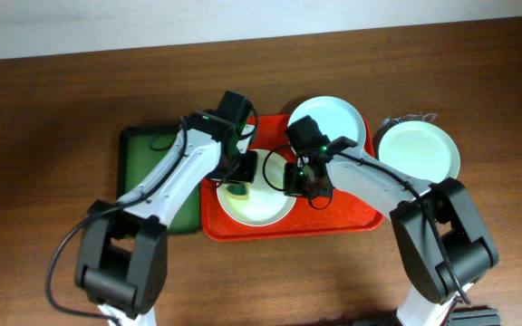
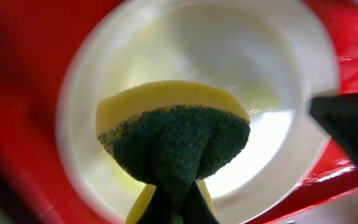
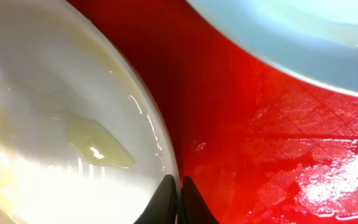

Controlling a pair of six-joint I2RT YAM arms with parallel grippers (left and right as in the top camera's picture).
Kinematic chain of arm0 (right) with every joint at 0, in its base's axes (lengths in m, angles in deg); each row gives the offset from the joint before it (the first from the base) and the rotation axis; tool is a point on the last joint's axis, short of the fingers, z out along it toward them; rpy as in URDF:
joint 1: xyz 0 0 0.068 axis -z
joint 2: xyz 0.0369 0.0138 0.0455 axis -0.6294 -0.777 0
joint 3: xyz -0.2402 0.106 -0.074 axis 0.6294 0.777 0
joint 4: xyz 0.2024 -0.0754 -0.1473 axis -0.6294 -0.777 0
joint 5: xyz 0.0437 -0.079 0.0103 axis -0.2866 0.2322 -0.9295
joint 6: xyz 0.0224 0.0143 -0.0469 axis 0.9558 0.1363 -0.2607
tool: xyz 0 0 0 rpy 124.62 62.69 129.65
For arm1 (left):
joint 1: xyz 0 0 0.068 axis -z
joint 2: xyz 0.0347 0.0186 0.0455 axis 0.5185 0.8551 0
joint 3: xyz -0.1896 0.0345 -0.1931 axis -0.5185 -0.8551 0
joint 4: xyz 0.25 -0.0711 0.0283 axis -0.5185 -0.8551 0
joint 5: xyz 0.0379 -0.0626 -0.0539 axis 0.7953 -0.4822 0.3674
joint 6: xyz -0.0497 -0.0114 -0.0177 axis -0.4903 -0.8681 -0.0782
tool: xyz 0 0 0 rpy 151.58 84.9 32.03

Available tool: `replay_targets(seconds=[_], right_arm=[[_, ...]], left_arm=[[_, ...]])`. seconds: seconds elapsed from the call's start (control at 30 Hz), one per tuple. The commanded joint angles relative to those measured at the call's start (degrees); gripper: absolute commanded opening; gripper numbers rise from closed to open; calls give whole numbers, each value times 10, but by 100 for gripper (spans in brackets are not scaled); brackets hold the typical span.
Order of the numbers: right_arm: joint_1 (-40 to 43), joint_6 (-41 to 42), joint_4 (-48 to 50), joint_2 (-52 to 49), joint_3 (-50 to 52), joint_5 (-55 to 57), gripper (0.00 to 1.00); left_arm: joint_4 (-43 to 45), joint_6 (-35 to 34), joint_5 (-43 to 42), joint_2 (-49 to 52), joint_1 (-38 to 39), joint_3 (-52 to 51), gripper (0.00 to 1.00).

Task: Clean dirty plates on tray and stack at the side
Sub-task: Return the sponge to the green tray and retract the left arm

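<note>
My left gripper is to move off the plate next and go down over the dark green tray (image 1: 149,165), because that tray is empty for the sponge.
A white plate (image 1: 263,206) with a yellow smear (image 3: 98,140) lies at the left of the red tray (image 1: 352,222). My left gripper (image 1: 239,187) is shut on a yellow and green sponge (image 2: 173,137) and holds it over this plate (image 2: 272,74). My right gripper (image 1: 294,178) is shut on the plate's right rim (image 3: 166,168). A second plate (image 1: 333,116) lies at the tray's back right and shows in the right wrist view (image 3: 303,37). A third plate (image 1: 420,149) rests right of the tray.
A dark green tray (image 1: 143,163) lies left of the red tray, under my left arm. The third plate sits on a dark round holder (image 1: 397,120) at the right. Brown table (image 1: 43,136) surrounds the trays.
</note>
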Motion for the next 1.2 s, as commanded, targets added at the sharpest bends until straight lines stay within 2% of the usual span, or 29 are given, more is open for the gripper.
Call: replay_targets(seconds=[0.0,0.2,0.23,0.33,0.43,0.73,0.93,1.17], right_arm=[[-2,-1,0,-5,3,-3,4],[-2,-1,0,-5,3,-3,5],[-2,-1,0,-5,3,-3,4],[-2,-1,0,-5,3,-3,4],[-2,-2,-2,-5,3,-3,4],[-2,-2,-3,-5,3,-3,5],[-2,-2,-3,-5,3,-3,5],[-2,-2,-3,-5,3,-3,5]], left_arm=[[-15,-9,77,-16,-34,0,0],[-25,-12,76,-16,-137,-2,0],[-25,16,66,-16,-146,-3,0],[-31,40,109,-16,-154,-3,0],[-46,13,173,-16,-169,-3,0],[-46,13,177,-16,-212,-8,0],[12,13,208,-16,-212,-66,0],[55,13,209,-16,-212,-101,0]])
